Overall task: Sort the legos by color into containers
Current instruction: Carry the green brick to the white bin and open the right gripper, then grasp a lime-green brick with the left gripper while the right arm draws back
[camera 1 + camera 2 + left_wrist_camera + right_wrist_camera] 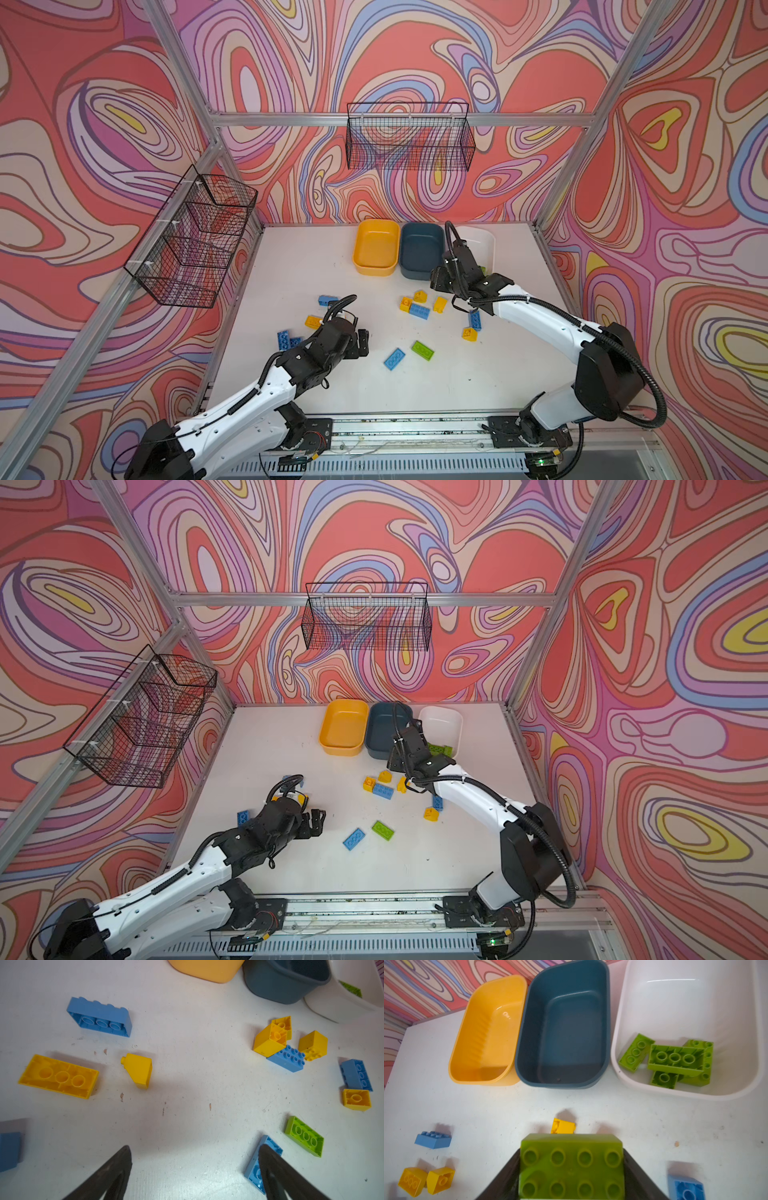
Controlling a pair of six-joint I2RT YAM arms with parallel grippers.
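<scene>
My right gripper carries the lime green lego outward over the near end of the white container (675, 1012) next and releases it, since green legos lie there.
My right gripper (571, 1151) is shut on a lime green lego (571, 1167), held above the table just in front of the teal container (566, 1032). The yellow container (488, 1043) and the teal one are empty. The white container (675, 1012) holds several green legos (675, 1059). My left gripper (194, 1147) hangs open and empty over bare table, one finger above a blue lego (254, 1167). Beside it lies a green lego (304, 1136). Loose yellow legos (419, 296) and blue legos (419, 311) are scattered mid-table.
More legos lie at the left: a blue one (99, 1017), a flat yellow one (59, 1076) and a sloped yellow one (139, 1070). Black wire baskets hang on the left wall (195, 241) and the back wall (409, 137). Aluminium posts frame the table.
</scene>
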